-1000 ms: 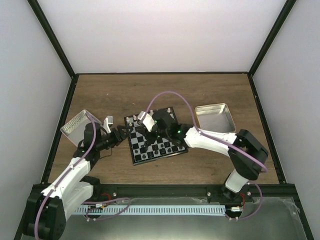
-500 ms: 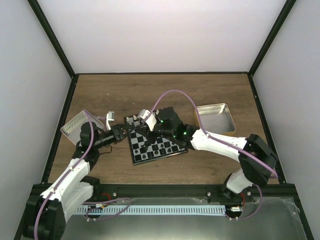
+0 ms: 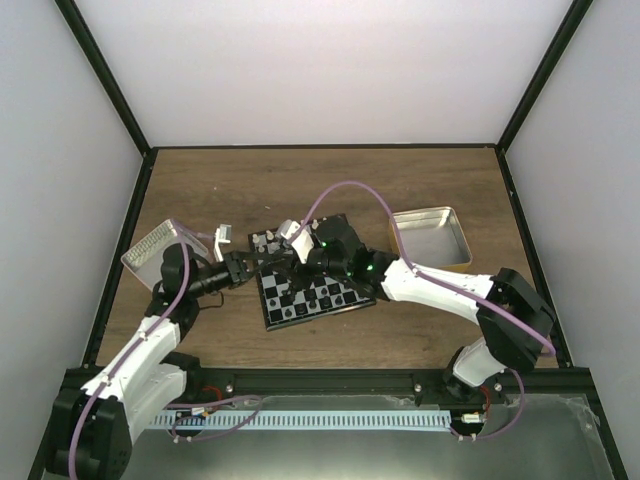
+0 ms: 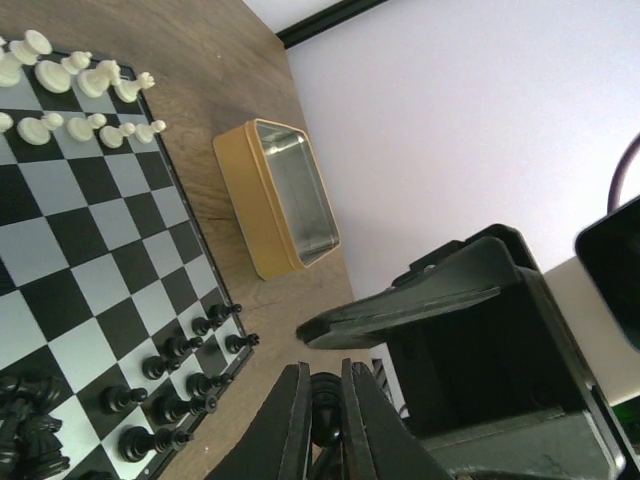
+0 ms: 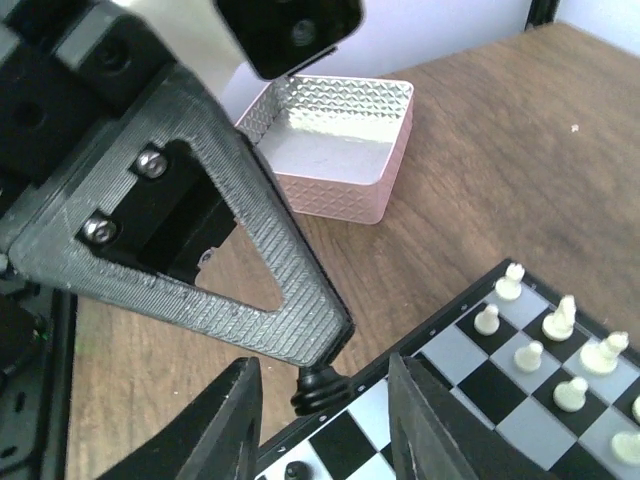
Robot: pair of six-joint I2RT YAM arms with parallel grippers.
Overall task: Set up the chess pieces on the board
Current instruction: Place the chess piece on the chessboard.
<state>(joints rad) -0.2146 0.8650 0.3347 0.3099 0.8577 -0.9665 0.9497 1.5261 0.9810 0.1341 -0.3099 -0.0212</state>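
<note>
My left gripper moves back along the board (image 3: pixel 303 311) next, tips downward and lowers onto the near rows beside the heap, because black pieces stand there.
The board (image 3: pixel 303 311) lies mid-table with black chess pieces (image 4: pixel 170 375) in rows along one end and white pieces (image 4: pixel 80 80) along the other. At the board's left edge the two grippers meet. My left gripper (image 4: pixel 322 372) is shut on one black chess piece (image 4: pixel 327 415), which hangs just over the board's border (image 5: pixel 480 360). My right gripper (image 5: pixel 322 365) stands open, its fingers on either side of that same piece (image 5: pixel 322 388) without touching it. From above, the left gripper (image 3: pixel 255 266) and the right gripper (image 3: pixel 288 262) hide the piece.
An open metal tin (image 3: pixel 152 250) sits left of the board, close behind the left arm. Another open tin (image 3: pixel 432 235) sits right of the board. White pieces (image 5: pixel 545 340) stand near the right gripper's side. Black frame posts border the table.
The left gripper has shut on the black piece at the board's left edge. The right gripper, shut on it before, has opened off it. The right arm shifted slightly right.
</note>
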